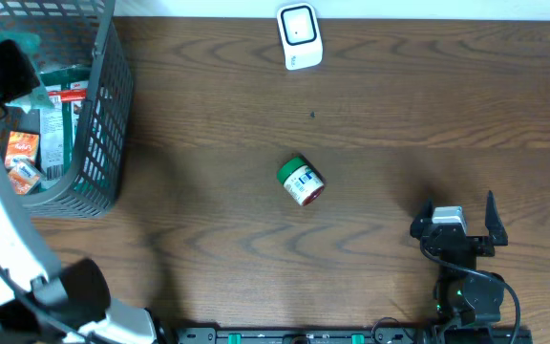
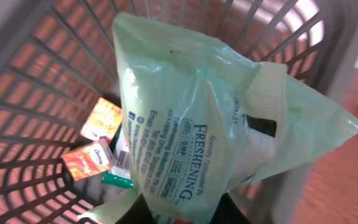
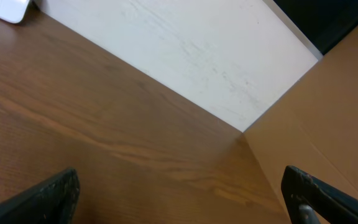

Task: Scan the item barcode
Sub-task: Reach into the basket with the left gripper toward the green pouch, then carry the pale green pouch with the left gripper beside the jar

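The left gripper next has to go over the basket's rim and down to let go of the pouch on the tabletop between basket and jar, because that wood is clear.
My left gripper is shut on the upper end of a pale green plastic pouch printed with "FRESHENING". It holds the pouch above the inside of the grey mesh basket. In the overhead view that gripper is over the basket at the far left, and the pouch is mostly hidden by the arm. The white barcode scanner stands at the table's far edge, centre. My right gripper rests open near the front right, nothing between its fingers.
A small jar with a green lid lies on its side mid-table. Orange boxes and other packets lie in the basket. The scanner's corner shows in the right wrist view, beside a white wall.
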